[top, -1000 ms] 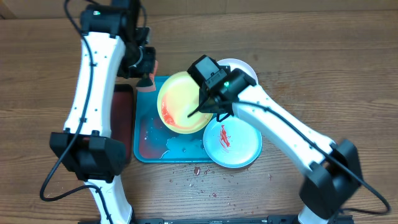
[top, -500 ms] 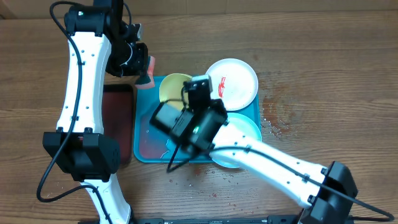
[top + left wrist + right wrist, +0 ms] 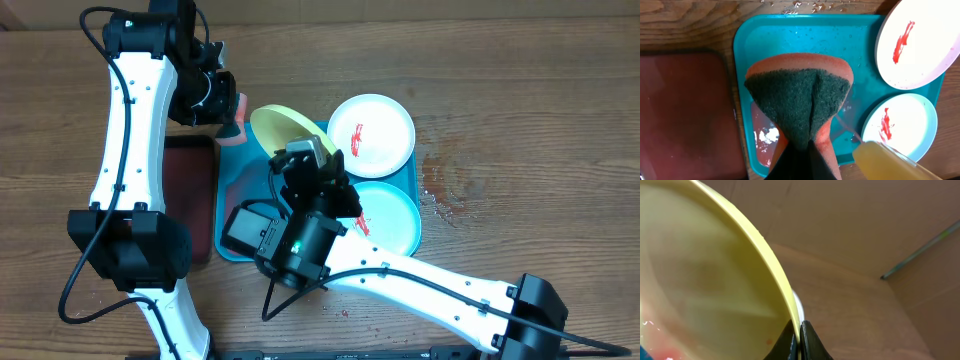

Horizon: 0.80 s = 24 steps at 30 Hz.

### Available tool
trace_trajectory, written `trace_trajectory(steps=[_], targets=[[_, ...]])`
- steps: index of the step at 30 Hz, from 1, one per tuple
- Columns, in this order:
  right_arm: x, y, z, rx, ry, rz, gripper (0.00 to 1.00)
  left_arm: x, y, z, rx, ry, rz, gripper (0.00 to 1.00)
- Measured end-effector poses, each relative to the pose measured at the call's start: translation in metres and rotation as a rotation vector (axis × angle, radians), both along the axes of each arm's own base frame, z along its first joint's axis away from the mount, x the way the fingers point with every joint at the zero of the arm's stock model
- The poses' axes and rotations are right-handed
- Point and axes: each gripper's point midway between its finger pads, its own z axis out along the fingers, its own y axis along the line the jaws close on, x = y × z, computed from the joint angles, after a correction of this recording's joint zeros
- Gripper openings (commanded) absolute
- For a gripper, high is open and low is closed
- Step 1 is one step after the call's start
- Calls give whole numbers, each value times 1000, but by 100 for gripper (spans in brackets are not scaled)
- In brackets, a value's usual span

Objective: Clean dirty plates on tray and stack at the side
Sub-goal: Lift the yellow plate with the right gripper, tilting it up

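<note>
The right gripper next swings to the open table (image 3: 463,181) beside the tray, to its right in the overhead view, lowers the plate flat and releases it.
My right gripper (image 3: 799,336) is shut on the rim of the yellow-green plate (image 3: 705,280), which it holds tilted on edge over the far end of the turquoise tray (image 3: 231,183). Overhead, that plate (image 3: 277,125) shows beside my left gripper. My left gripper (image 3: 806,150) is shut on an orange sponge with a dark green scrub face (image 3: 799,100), held above the tray (image 3: 790,40). The white plate (image 3: 371,133) with a red smear lies on the tray's far right corner. The aqua plate (image 3: 390,218), also smeared, lies on the near right corner.
A dark red tray (image 3: 192,190) lies against the turquoise tray's left side. Red and white residue sits in the turquoise tray's near left corner (image 3: 765,137). Sauce specks dot the wooden table (image 3: 295,309) in front of and right of the tray. My right arm (image 3: 400,280) crosses the tray's near side.
The right arm has swung toward the camera, lifting the yellow-green plate from facing up over the tray to standing on edge at the tray's far end. The left arm shifted slightly left.
</note>
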Motion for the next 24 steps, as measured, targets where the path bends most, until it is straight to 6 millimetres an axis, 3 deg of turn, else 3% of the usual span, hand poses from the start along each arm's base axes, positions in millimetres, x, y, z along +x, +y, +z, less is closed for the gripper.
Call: trace_trajectory(steps=[7, 16, 20, 24], targets=[[-4, 3, 15, -32, -81, 10, 4, 0, 0, 0, 0, 0, 0, 4], [-4, 3, 13, 8, -87, -2, 4, 0, 0, 0, -3, 1, 0, 4], [-4, 3, -3, 66, -3, -6, 4, 0, -1, 0, -3, 0, 0, 4], [1, -5, -37, 161, 184, -50, 4, 0, 0, 0, -3, 2, 0, 4]])
